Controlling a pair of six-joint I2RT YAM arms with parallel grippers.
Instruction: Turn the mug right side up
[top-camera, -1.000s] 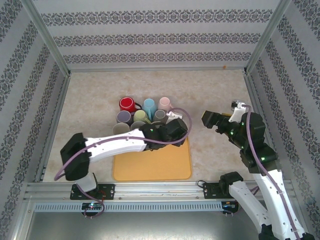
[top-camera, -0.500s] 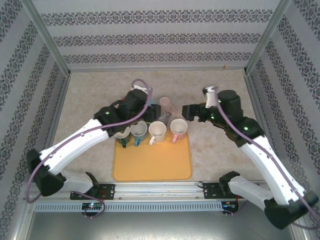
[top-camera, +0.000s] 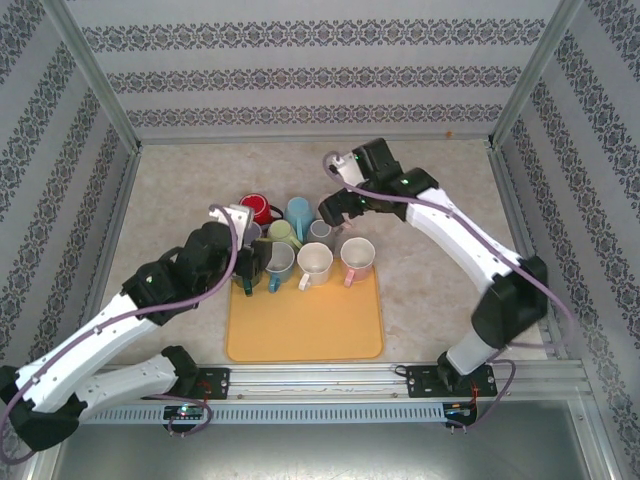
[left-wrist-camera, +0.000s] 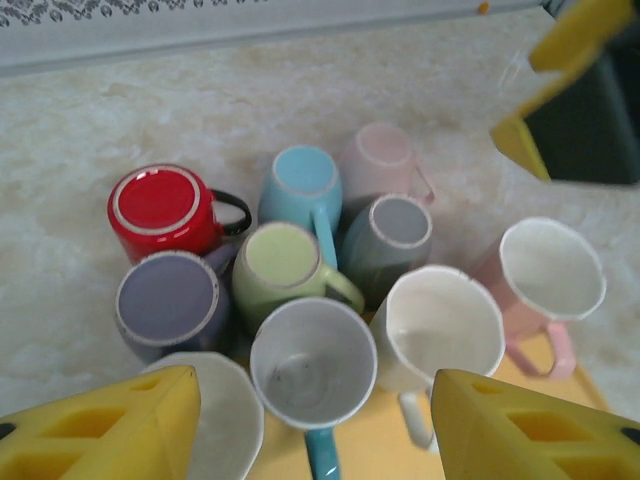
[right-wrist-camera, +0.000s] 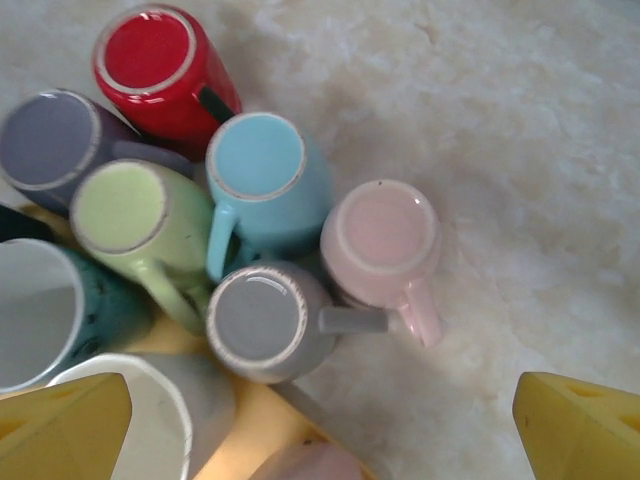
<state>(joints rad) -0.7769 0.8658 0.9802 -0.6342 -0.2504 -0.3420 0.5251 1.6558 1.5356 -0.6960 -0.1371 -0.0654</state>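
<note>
My right gripper comes down open around the pink upside-down mug's body (right-wrist-camera: 384, 242) next, since bare tabletop beside that mug leaves room for one finger.
Several mugs stand upside down in a cluster behind the yellow tray (top-camera: 305, 325): red (right-wrist-camera: 150, 60), purple (right-wrist-camera: 55, 140), green (right-wrist-camera: 125, 210), blue (right-wrist-camera: 262, 165), pink (right-wrist-camera: 385, 240) and grey (right-wrist-camera: 262, 315). Upright on the tray are a dark green mug, a teal mug (left-wrist-camera: 312, 362), a white mug (left-wrist-camera: 440, 322) and a pink mug (left-wrist-camera: 550, 270). My right gripper (right-wrist-camera: 320, 435) hangs open above the grey and pink upside-down mugs, touching neither. My left gripper (left-wrist-camera: 315, 430) is open above the upright teal mug, holding nothing. From the top view the left gripper (top-camera: 252, 262) is at the tray's back left and the right gripper (top-camera: 335, 207) over the cluster's right side.
An upright dark green mug (left-wrist-camera: 215, 410) sits at the tray's left corner under my left finger. The mugs stand packed close together. Beige tabletop (top-camera: 430, 190) lies bare right of and behind the cluster. Patterned walls close in the sides and back.
The left gripper has drawn back from over the rear mugs to the tray's back left. The right gripper has swung left from beside the tray to above the upside-down cluster.
</note>
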